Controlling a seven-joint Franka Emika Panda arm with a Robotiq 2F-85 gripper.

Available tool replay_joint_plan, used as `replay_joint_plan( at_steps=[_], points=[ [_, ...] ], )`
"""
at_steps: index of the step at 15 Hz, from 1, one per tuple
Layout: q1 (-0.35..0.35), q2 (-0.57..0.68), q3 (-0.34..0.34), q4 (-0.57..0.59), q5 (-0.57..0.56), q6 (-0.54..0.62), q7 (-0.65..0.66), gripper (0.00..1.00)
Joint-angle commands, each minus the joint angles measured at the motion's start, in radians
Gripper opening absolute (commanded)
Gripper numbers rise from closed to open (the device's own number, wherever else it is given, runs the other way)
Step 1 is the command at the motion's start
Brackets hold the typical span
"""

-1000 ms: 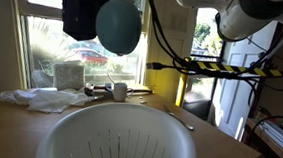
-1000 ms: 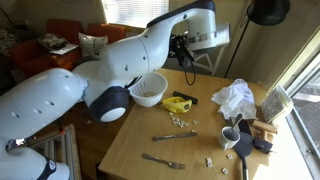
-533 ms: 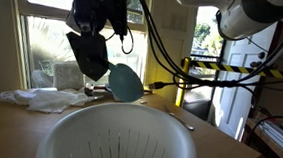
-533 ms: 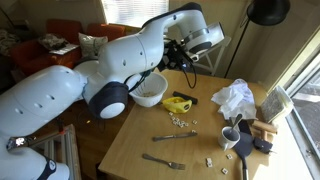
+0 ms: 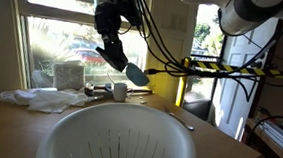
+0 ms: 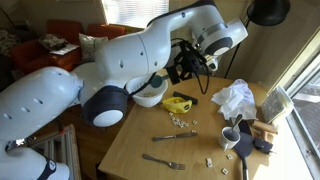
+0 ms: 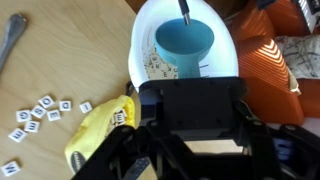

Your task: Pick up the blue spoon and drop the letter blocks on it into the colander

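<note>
The gripper needs to swing away from the colander and down to the tabletop (image 6: 178, 149) beside the fork, which lies clear below, to let go of the bare spoon's handle.
My gripper (image 5: 110, 53) is shut on the handle of the blue spoon (image 5: 137, 75) and holds it in the air behind the white colander (image 5: 117, 137). In the wrist view the teal spoon bowl (image 7: 183, 48) hangs over the colander (image 7: 146, 35) and looks bare. Some letter blocks (image 7: 157, 68) lie inside the colander beside it. The black gripper body (image 7: 190, 105) fills the lower frame, and its fingertips are hidden. Both the gripper (image 6: 184, 67) and the colander (image 6: 150, 92) also show in an exterior view.
More letter blocks (image 7: 40, 110) lie loose on the wooden table (image 6: 140, 150), next to a yellow object (image 7: 100, 132). A fork (image 6: 163, 160), a second utensil (image 6: 172, 136), a white mug (image 6: 230, 137) and a crumpled white bag (image 6: 235, 98) are on the table. An orange sofa (image 7: 275, 60) stands beyond the table edge.
The gripper has swung away from the near camera and down towards the colander. It has also turned, so the spoon bowl now points down to the side.
</note>
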Motion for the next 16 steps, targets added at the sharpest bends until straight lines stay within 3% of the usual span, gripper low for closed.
replay_joint_plan(
  at_steps=[1, 4, 6, 14, 15, 16],
  points=[
    [-0.070, -0.055, -0.027, -0.025, -0.033, -0.066, 0.122, 0.35],
    [-0.116, -0.034, -0.057, -0.033, -0.046, -0.097, 0.194, 0.35],
    [-0.135, 0.037, -0.075, 0.039, -0.046, -0.144, 0.259, 0.35],
    [-0.217, 0.135, -0.108, 0.013, -0.015, -0.289, 0.523, 0.35],
    [-0.200, 0.151, -0.105, 0.050, -0.032, -0.254, 0.459, 0.60],
    [-0.210, 0.160, -0.106, 0.049, -0.031, -0.268, 0.481, 0.60]
  ],
)
